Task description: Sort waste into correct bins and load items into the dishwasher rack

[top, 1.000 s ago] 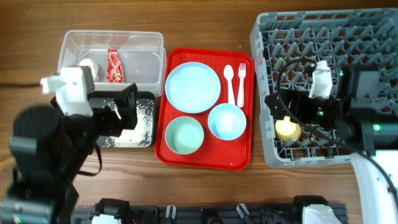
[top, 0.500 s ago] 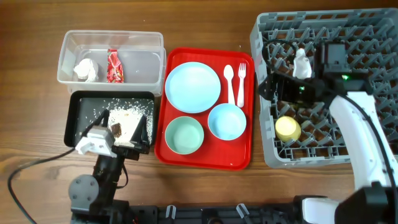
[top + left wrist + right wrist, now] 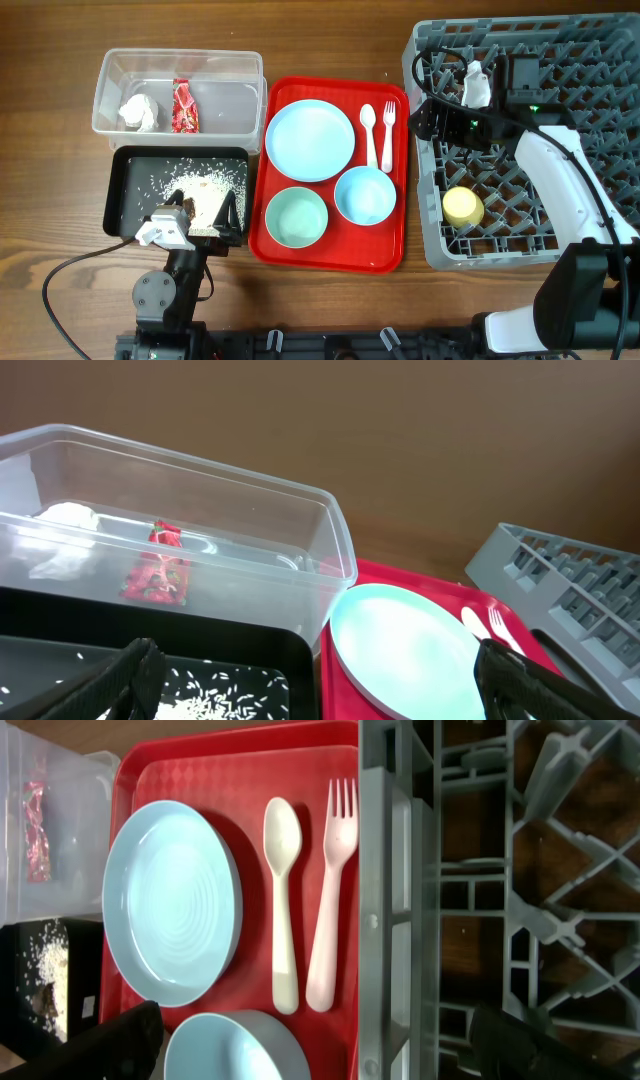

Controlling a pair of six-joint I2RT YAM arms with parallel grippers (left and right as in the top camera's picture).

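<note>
My right gripper moves off the side of the rack next, back toward the blue bowl (image 3: 364,195), then down onto the blue bowl's rack-side rim, which stands clear of the green bowl.
The crumpled napkin (image 3: 138,112) and red wrapper (image 3: 184,106) lie in the clear tub (image 3: 180,62). Rice scraps (image 3: 205,185) lie in the black tray (image 3: 125,190). The blue plate (image 3: 310,140), spoon (image 3: 368,135), fork (image 3: 388,135), blue bowl (image 3: 364,195) and green bowl (image 3: 296,217) sit on the red tray (image 3: 330,258). The yellow cup (image 3: 462,207) stands in the grey rack (image 3: 560,60). My left gripper (image 3: 200,212) is open and empty at the black tray's near edge. My right gripper (image 3: 428,118) is open and empty above the rack's left wall.
The right wrist view shows the plate (image 3: 170,905), spoon (image 3: 282,890), fork (image 3: 330,890) and rack wall (image 3: 385,870). The left wrist view shows the tub (image 3: 200,490), black tray (image 3: 250,645) and plate (image 3: 410,650). A cable trails from the left arm.
My left arm has come down to the black tray's near part, uncovering the black tray. My right gripper has moved from the yellow cup to the rack's far left; the cup stays in the rack.
</note>
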